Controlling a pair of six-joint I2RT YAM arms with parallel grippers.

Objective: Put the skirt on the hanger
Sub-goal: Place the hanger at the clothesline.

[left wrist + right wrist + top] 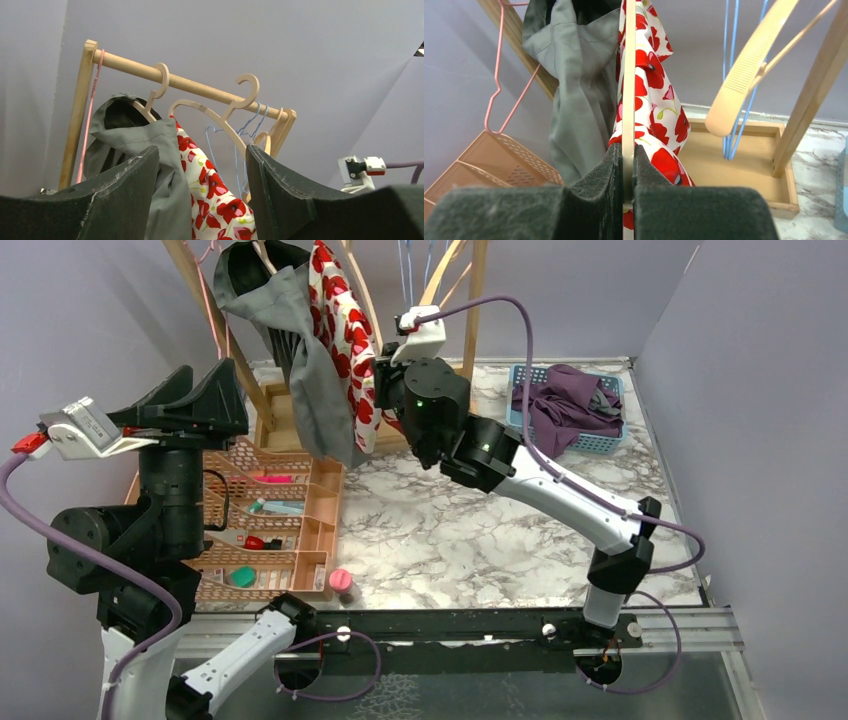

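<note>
My right gripper moves the hanger's wooden edge outward toward the grey garment [300, 350] next, then opens, because the hanger's hook is still raised at the bar [190, 85].
A white skirt with red poppies [343, 335] hangs over a wooden hanger [210, 114], its hook just above the wooden rail [190, 85], next to a grey garment [300, 350]. My right gripper [385, 380] is shut on the hanger's thin wooden edge [628, 90], with the skirt [654, 100] draped beside it. My left gripper [215, 400] is open and empty, raised at the left and apart from the clothes. In the left wrist view its fingers [280, 195] frame the skirt [210, 195] and grey garment [150, 150] from below.
An orange basket [320, 500] of small items stands left of centre. A blue basket [600, 445] with purple clothes [570, 400] sits at the back right. Empty wooden [749, 65], blue wire [729, 75] and pink wire [499, 65] hangers hang on the rack. A pink cap [341, 580] lies near the front edge.
</note>
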